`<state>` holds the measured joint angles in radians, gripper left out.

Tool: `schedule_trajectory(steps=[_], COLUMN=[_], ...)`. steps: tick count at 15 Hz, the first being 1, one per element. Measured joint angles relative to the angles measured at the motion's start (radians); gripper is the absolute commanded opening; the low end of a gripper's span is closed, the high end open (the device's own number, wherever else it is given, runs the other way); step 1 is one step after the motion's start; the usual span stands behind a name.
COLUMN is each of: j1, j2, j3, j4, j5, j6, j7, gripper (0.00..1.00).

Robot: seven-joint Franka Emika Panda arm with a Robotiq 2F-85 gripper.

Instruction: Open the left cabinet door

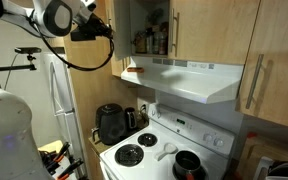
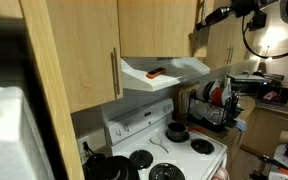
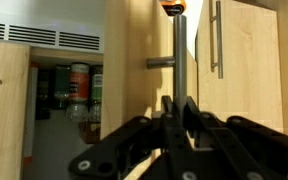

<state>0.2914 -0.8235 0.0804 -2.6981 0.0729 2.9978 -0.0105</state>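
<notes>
The gripper pulls farther away from the jars next and then lets go of the bar handle [image 3: 181, 55] upright between its fingers, since the door is only partly open.
The left cabinet door [image 3: 134, 60] is a light-wood panel swung partly open. Its slim metal bar handle [image 3: 181, 55] runs vertically through the wrist view. My gripper [image 3: 180, 108] is shut on this handle, one finger on each side of the bar. In an exterior view the gripper [image 1: 108, 32] holds the door [image 1: 120, 40] out from the upper cabinet, and jars [image 1: 154, 42] show inside. In an exterior view the gripper [image 2: 211, 17] is at the door [image 2: 198, 30] above the hood.
The twin door [image 3: 252, 70] with its handle [image 3: 217, 40] stays closed beside it. A longer door [image 1: 276, 60] is further along. Below are a range hood [image 1: 189, 78], a stove [image 1: 154, 150] with a pot [image 1: 187, 164], a kettle [image 1: 111, 124] and a fridge [image 1: 62, 100].
</notes>
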Motion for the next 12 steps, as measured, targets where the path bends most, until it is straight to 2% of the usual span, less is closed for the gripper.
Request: schedule_trajectory(steps=[5, 12], j1=[-0.148, -0.32], j2=[-0.053, -0.147], j3=[0.214, 0.479], j4=[-0.014, 0.004], j5=[-0.011, -0.044], j6=[-0.006, -0.045], j7=[0.171, 0.411], gripper=[0.04, 0.04])
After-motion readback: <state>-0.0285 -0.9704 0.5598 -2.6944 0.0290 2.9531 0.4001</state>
